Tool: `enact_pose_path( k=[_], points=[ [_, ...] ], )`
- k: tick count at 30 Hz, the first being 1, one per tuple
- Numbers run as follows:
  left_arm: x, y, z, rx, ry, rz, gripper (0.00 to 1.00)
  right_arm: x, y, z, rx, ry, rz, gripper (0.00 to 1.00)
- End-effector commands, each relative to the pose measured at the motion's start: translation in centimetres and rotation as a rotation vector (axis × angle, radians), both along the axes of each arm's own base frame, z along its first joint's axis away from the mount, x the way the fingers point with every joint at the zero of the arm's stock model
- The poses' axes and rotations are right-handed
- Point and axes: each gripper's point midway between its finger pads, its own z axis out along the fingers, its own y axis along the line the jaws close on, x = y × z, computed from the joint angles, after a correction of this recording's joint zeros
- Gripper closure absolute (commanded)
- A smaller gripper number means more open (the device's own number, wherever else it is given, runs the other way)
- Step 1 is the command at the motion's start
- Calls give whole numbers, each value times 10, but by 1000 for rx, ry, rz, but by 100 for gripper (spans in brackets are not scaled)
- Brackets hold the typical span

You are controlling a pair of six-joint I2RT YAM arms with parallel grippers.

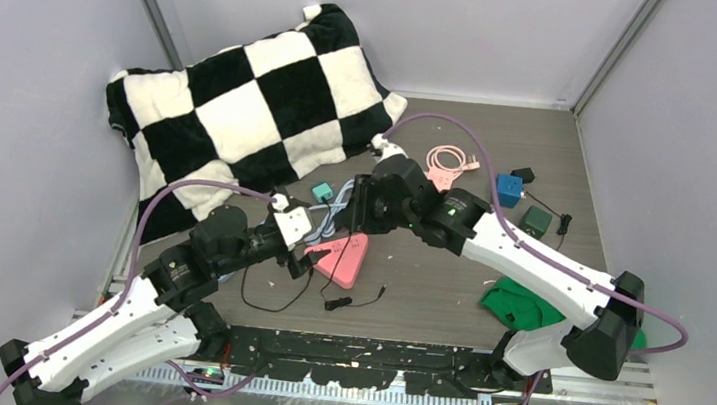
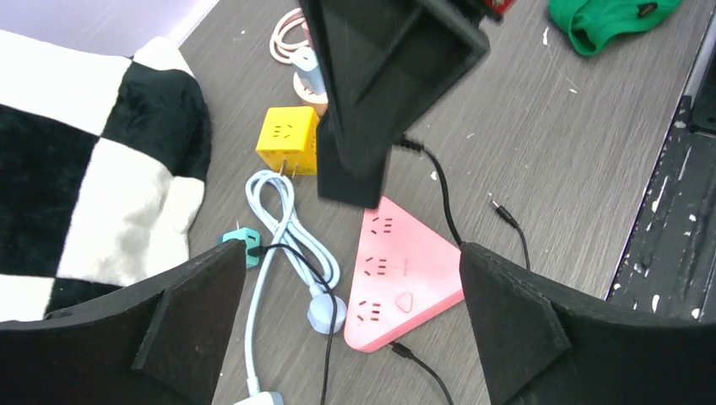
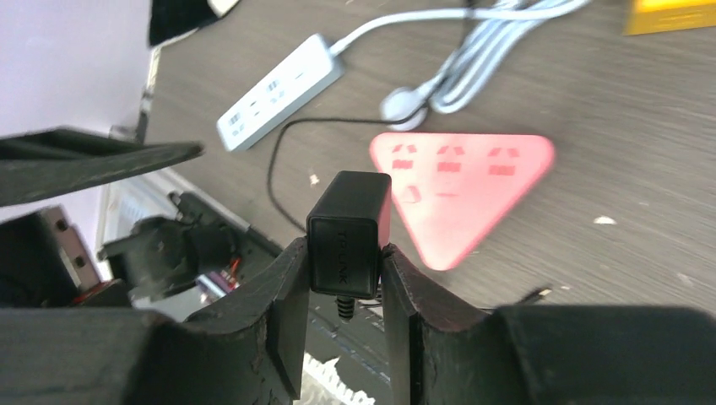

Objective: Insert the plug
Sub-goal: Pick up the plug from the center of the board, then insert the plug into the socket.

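Note:
The pink cube (image 1: 442, 177) is outward of my right gripper and to its right in the top view. My right gripper needs to carry the plug there next and down to release it.
A pink triangular power strip (image 1: 344, 258) (image 2: 405, 270) (image 3: 464, 177) lies flat on the table, sockets up. My right gripper (image 3: 344, 253) (image 1: 359, 208) is shut on the black plug (image 3: 348, 234), a boxy adapter held above the strip with its thin black cable (image 2: 439, 181) trailing down. In the left wrist view the right gripper's fingers (image 2: 380, 84) hang over the strip's far corner. My left gripper (image 2: 350, 270) (image 1: 302, 247) stands open well above the strip's near left side, with nothing between its fingers.
A checkered pillow (image 1: 245, 100) fills the back left. Round the strip lie a yellow cube adapter (image 2: 289, 139), a pale blue cable (image 2: 287, 228), a teal adapter (image 2: 245, 245) and a white power strip (image 3: 279, 89). A green cloth (image 1: 520, 305) and a blue cube (image 1: 509, 188) sit to the right.

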Motion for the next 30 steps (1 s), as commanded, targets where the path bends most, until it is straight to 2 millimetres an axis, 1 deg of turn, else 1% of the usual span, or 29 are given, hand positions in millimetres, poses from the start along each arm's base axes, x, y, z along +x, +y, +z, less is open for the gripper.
enact_pose_path(
  k=[1,3,6,7,8,9,10,11,12,13,15,17,21,25,27,28,30],
  points=[
    [8,1,31,-95,-43,55,0,30,-56,16,-55,-70,-211,99],
    [15,6,35,-111,-32,109,0,39,-82,16,-103,-68,-288,99],
    [29,20,40,-142,-2,248,0,51,-132,14,-219,-77,-404,99],
    [33,25,41,-156,14,297,0,56,-150,17,-254,-86,-447,99],
    [38,31,42,-161,22,349,0,57,-170,18,-302,-88,-479,99],
    [40,33,42,-164,34,371,0,62,-186,21,-333,-101,-517,99],
    [43,36,42,-164,43,402,0,64,-203,27,-361,-111,-552,99],
    [46,41,41,-159,52,436,0,66,-223,29,-400,-108,-590,99],
    [48,44,41,-154,62,462,0,70,-244,36,-451,-126,-641,99],
    [48,45,39,-146,66,472,0,73,-256,40,-477,-135,-671,99],
    [48,45,38,-133,68,471,0,79,-271,42,-513,-150,-701,99],
    [46,46,37,-122,64,458,0,88,-275,38,-531,-164,-708,99],
    [40,49,38,-118,43,435,0,111,-258,18,-504,-166,-648,99],
    [39,58,34,-114,7,455,0,138,-247,-3,-481,-148,-618,99],
    [38,62,33,-114,-13,460,0,152,-242,-10,-450,-136,-605,99],
    [38,64,34,-116,-22,462,0,157,-240,-14,-443,-128,-605,99],
    [37,66,35,-117,-38,463,0,167,-232,-19,-406,-111,-583,99]
  ],
)
